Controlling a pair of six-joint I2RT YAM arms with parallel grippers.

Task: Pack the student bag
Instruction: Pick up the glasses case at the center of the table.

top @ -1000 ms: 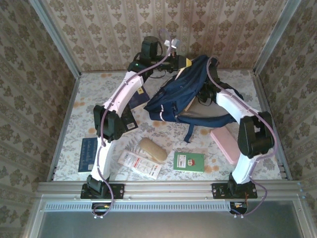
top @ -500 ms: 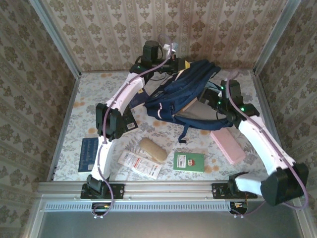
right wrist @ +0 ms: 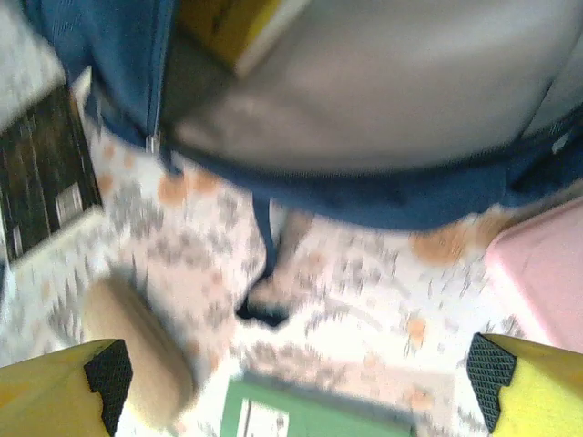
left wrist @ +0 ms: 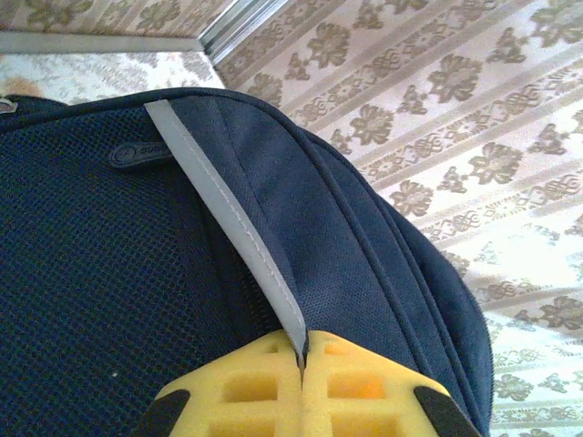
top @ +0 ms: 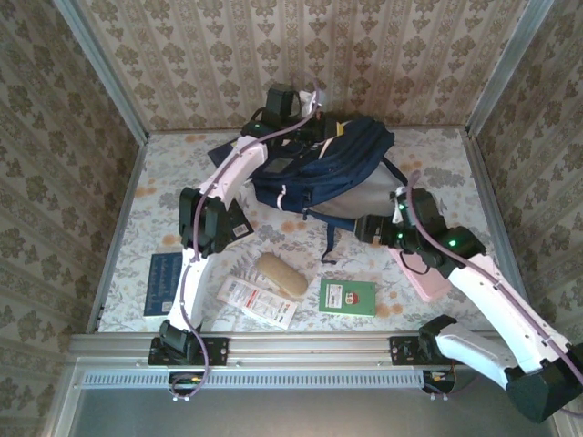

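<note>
The right gripper swings back and lowers over the tan pouch's near end [top: 295, 285] [right wrist: 165, 396] next, since the pouch lies below on the tabletop, closer to my base.
The student bag [top: 323, 168], navy with pale trim, lies at the back of the table with its grey-lined opening [top: 364, 196] facing front right. My left gripper [top: 326, 127] sits at the bag's top, and its yellow fingers [left wrist: 264, 391] are shut on the bag's grey stripe trim [left wrist: 228, 209]. My right gripper [top: 360, 228] hangs open just in front of the opening, nothing between its fingertips [right wrist: 64, 382]. In the right wrist view the bag's grey lining [right wrist: 364, 82] is above, with something yellow [right wrist: 228, 27] inside.
In front of the bag lie a green book [top: 347, 297], a tan pouch [top: 281, 274], a white packet [top: 257, 302] and a dark blue book [top: 163, 282]. A pink case [top: 421, 269] lies under the right arm. A dark book [top: 239, 223] is beside the left arm. Patterned walls close in three sides.
My right arm has drawn back out of the bag toward the front. The bag has sagged flatter and shifted left and back. The left gripper keeps its hold.
</note>
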